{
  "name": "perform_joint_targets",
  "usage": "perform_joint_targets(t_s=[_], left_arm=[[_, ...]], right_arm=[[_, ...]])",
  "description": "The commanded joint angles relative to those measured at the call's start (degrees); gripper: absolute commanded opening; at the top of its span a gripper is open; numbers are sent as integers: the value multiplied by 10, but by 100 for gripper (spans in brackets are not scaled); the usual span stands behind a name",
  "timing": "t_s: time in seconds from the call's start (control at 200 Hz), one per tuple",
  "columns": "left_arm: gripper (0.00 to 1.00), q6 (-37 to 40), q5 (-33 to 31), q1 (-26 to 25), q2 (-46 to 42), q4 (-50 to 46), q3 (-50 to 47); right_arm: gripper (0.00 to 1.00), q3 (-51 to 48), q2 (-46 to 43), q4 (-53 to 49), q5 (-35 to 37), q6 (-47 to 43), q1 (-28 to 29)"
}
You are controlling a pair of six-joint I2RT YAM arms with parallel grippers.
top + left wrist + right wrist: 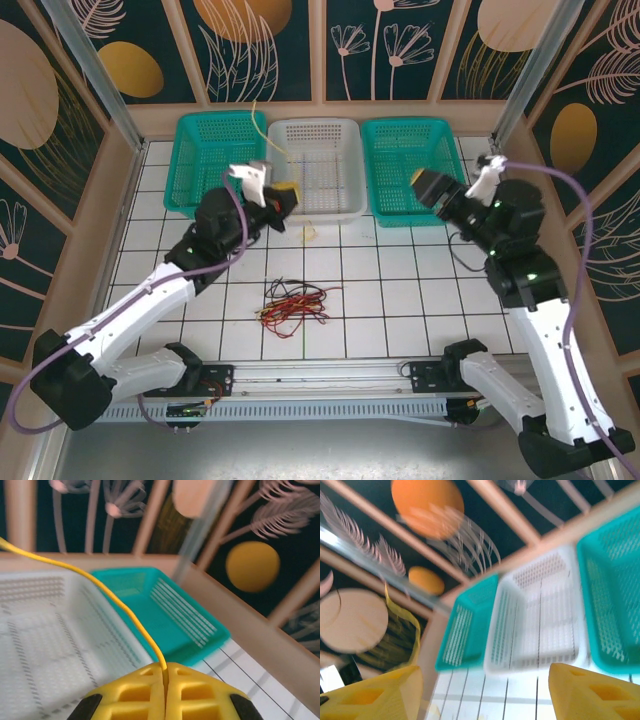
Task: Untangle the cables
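Note:
I will next swing my left gripper outward from the white basket (pixel 330 213) over the nearer teal basket (pixel 226 148) and let go of the yellow cable, because the teal basket is outward and below.
The cables (pixel 295 303) lie as a loose tangle of red, black and yellow wires on the tiled floor, in front of the baskets. One yellow cable (pixel 259 122) rises over the white basket (pixel 330 213). My left gripper (pixel 287 196) hangs above that basket's front left corner. In the left wrist view its yellow pads (pixel 200 690) are pressed together on this yellow cable (pixel 127 612), which runs up and away to the left. My right gripper (pixel 437 190) hovers over the right teal basket (pixel 412 222), its fingers (pixel 592 690) wide apart with nothing between them. A blurred yellow strand (pixel 405 625) shows by its left finger.
Three baskets stand in a row at the back: left teal basket (pixel 185 150), white in the middle, teal on the right. The other end of the held yellow cable hangs before the white basket. Wooden walls close in the sides and back.

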Motion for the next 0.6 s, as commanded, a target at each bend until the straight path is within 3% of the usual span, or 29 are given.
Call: perform_joint_targets(t_s=[0.0,0.12,0.255,0.415,0.541,0.566,0.596], left_arm=[[0,-27,-56,87,37,-42,53],[0,-30,-49,164,111,-62,107],[0,29,-70,197,196,-85,182],[0,119,-107,222,307,-194,320],[0,128,-107,256,373,-235,383],[15,129,-114,260,385,-241,392],[46,129,-135,263,399,-251,404]], right_arm=[[67,-103,-7,95,-57,67,80],[67,-137,24,117,53,75,216],[64,-95,117,103,134,57,319],[60,-39,196,71,186,44,370],[60,-41,205,79,190,45,375],[60,-43,204,79,191,46,375],[60,-46,202,79,192,47,375]])
